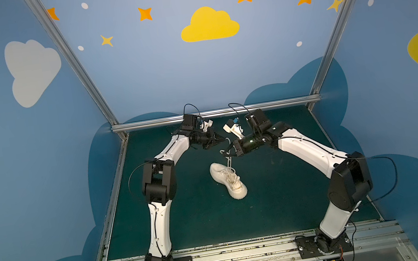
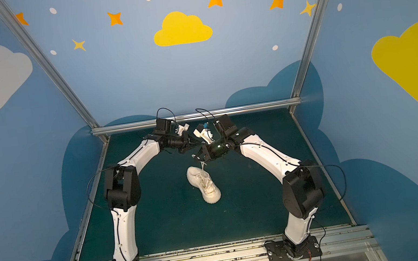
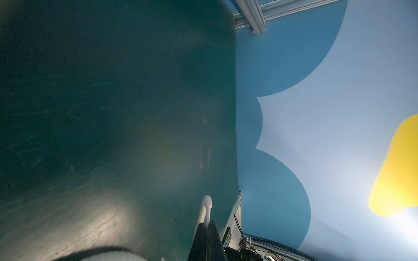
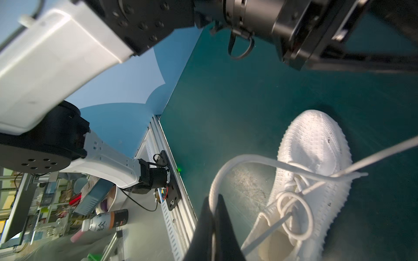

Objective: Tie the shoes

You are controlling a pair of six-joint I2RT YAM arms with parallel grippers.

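My right gripper holds a curved piece of lace. My left gripper next needs to let go of its lace about where it is, over the mat past the shoe's toe (image 1: 203, 158), and then move away from my right gripper.
The off-white knit shoe (image 1: 228, 180) (image 2: 204, 184) lies on the green mat between the two arms, and the right wrist view shows it close up (image 4: 312, 180). Its cream laces (image 1: 228, 162) rise from the eyelets toward both grippers. My left gripper (image 1: 224, 139) (image 3: 207, 222) hangs above and behind the shoe, shut on a lace that bends over past the fingertips and runs back down to the shoe. My right gripper (image 1: 224, 152) (image 4: 212, 198) is just below and right of it, shut on a curved stretch of lace (image 4: 226, 167). Another lace strand (image 4: 384, 156) runs taut out of that view.
The dark green mat (image 1: 188, 219) is ringed by aluminium frame rails (image 1: 216, 113) and blue painted walls. The two wrists sit close together at the back middle. A bottle (image 4: 106, 222) and clutter lie outside the cell past the front rail.
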